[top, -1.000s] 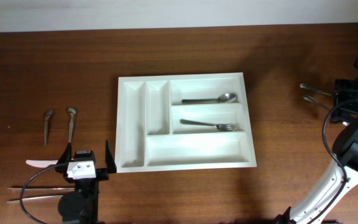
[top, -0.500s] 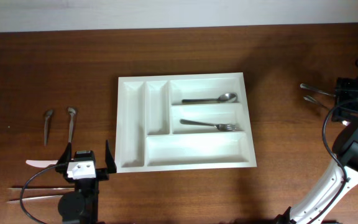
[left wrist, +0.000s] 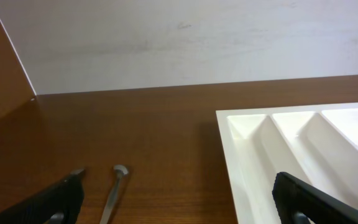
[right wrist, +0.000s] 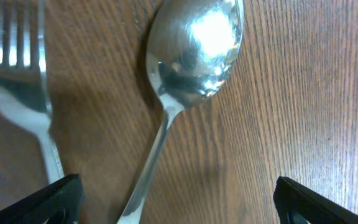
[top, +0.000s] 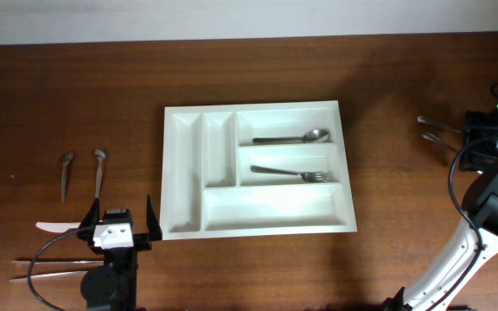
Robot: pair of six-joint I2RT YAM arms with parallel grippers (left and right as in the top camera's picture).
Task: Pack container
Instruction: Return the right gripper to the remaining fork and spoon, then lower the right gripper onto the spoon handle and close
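My right gripper will next lower its open fingers, with the spoon below it already between them, down to the thin handle just behind its bowl.
The white cutlery tray lies mid-table with a spoon and a fork in two crosswise compartments; its corner shows in the left wrist view. My left gripper is open and empty, just left of the tray's front corner; its fingers frame a small spoon. My right gripper is open, low over the table at the far right. Its fingers straddle a spoon, with a fork beside it.
Two small spoons lie left of the tray. A white knife-like piece and chopstick-like rods lie near the left arm. Cutlery ends stick out beside the right gripper. The table's back edge meets a white wall.
The right gripper has shifted very slightly to the left. Nothing else has moved.
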